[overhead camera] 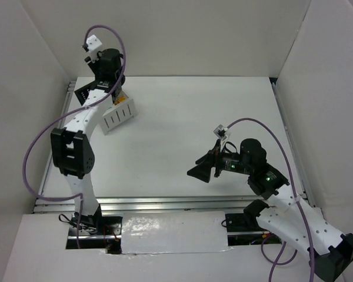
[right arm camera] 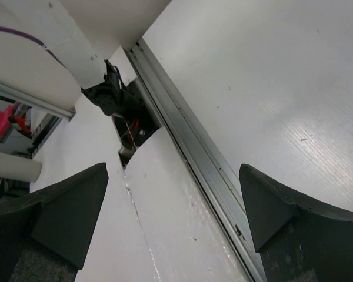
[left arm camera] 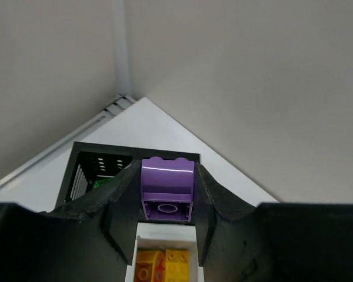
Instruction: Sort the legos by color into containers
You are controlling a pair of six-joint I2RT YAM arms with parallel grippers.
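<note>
A green brick (left arm camera: pixel 102 183) is in one end of the black bin, so my left gripper will move down to the bin's other end next and release the purple brick.
My left gripper (left arm camera: pixel 167 171) is shut on a purple brick (left arm camera: pixel 167 187) and holds it above the joined containers at the table's far left (overhead camera: pixel 113 93). Under it, the black bin (left arm camera: pixel 87 167) holds a green brick (left arm camera: pixel 102 183). The white bin (left arm camera: pixel 165 239) holds yellow and orange bricks (left arm camera: pixel 165 264). In the top view the white bin (overhead camera: pixel 119 115) and the black bin (overhead camera: pixel 83 93) show beside the left wrist. My right gripper (overhead camera: pixel 203 170) is open and empty (right arm camera: pixel 173 188), raised well above the table near its front edge.
White walls enclose the table on three sides. A metal rail (right arm camera: pixel 194 153) runs along the near edge, with a gap and wiring (right arm camera: pixel 126 117) below it. The left arm's purple cable (overhead camera: pixel 32 153) loops at the left.
</note>
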